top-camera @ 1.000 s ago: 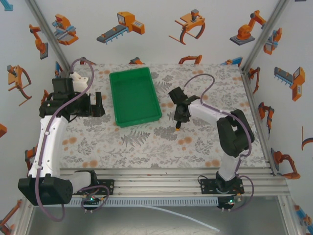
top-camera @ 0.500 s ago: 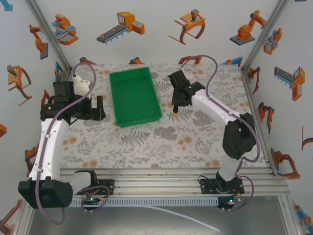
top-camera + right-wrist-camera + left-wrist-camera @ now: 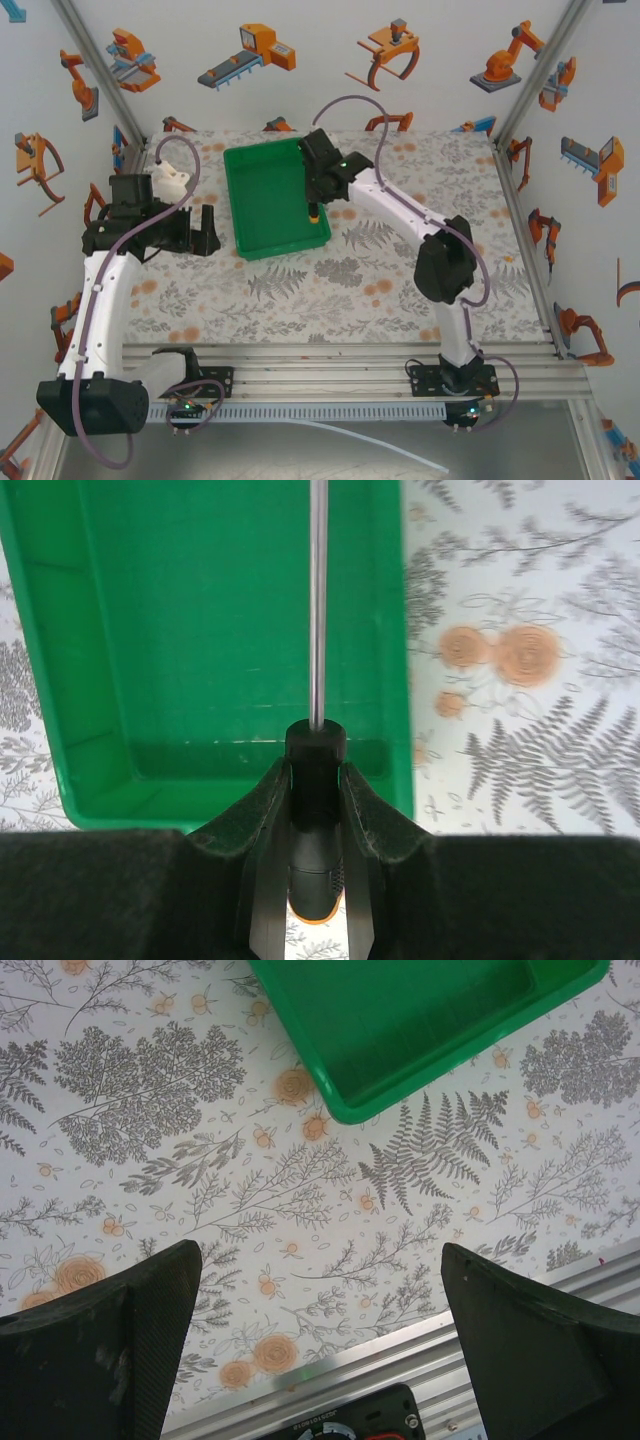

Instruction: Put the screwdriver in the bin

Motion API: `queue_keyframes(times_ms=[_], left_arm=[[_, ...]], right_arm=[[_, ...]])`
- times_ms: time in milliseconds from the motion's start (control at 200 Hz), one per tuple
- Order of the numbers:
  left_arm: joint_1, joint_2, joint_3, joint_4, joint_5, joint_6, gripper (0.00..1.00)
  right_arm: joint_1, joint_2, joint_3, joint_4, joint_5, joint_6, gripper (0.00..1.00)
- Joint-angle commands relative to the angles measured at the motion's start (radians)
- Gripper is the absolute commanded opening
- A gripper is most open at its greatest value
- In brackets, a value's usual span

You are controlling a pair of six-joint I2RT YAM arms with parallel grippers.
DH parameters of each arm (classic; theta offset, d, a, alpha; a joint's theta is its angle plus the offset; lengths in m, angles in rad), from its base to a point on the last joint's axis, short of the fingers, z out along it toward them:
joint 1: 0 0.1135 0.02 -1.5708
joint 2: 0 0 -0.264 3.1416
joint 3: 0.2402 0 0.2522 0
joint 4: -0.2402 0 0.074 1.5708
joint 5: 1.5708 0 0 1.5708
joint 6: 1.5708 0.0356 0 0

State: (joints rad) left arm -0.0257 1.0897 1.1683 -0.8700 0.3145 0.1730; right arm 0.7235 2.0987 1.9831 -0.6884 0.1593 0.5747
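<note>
The screwdriver's handle hangs close to a side of the bin, so my right gripper must next go toward the middle of the bin's bottom and down to release the screwdriver (image 3: 315, 212).
My right gripper (image 3: 316, 196) is shut on the screwdriver's black handle (image 3: 317, 780) and hangs over the right side of the green bin (image 3: 262, 196). In the top view the screwdriver (image 3: 315, 212) points its orange end down over the bin's near right corner. From the right wrist, its thin metal shaft (image 3: 318, 600) runs out above the bin's floor (image 3: 200, 630). My left gripper (image 3: 205, 229) stands open to the left of the bin, with nothing between its fingers (image 3: 100, 1350). A corner of the bin (image 3: 400, 1030) shows at the top of the left wrist view.
The floral tablecloth (image 3: 400, 280) covers the table. An aluminium rail (image 3: 330, 355) runs along the near edge. Walls with robot pictures close in the back and both sides.
My right arm has swung left and back, carrying the screwdriver from the open cloth right of the bin to above the bin's right side. The left arm shifted only slightly.
</note>
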Motion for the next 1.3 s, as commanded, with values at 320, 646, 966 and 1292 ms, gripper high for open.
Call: queue_keyframes(times_ms=[320,646,966,1292], left_arm=[[-0.003,-0.030,-0.014,-0.021,0.011,0.023,0.97],[-0.003,-0.024,-0.009,-0.017,0.020,0.014,0.97],[-0.003,-0.022,-0.012,-0.009,0.031,0.004,0.97],[-0.003,-0.011,-0.012,-0.002,0.038,0.000,0.97]], right_arm=[[0.047,0.264,0.254,-0.002,-0.086,-0.009,0.13],[0.048,0.373,0.317,-0.013,-0.090,-0.012,0.15],[0.048,0.445,0.375,-0.033,-0.088,-0.015,0.19],[0.047,0.463,0.392,-0.042,-0.092,-0.025,0.21]])
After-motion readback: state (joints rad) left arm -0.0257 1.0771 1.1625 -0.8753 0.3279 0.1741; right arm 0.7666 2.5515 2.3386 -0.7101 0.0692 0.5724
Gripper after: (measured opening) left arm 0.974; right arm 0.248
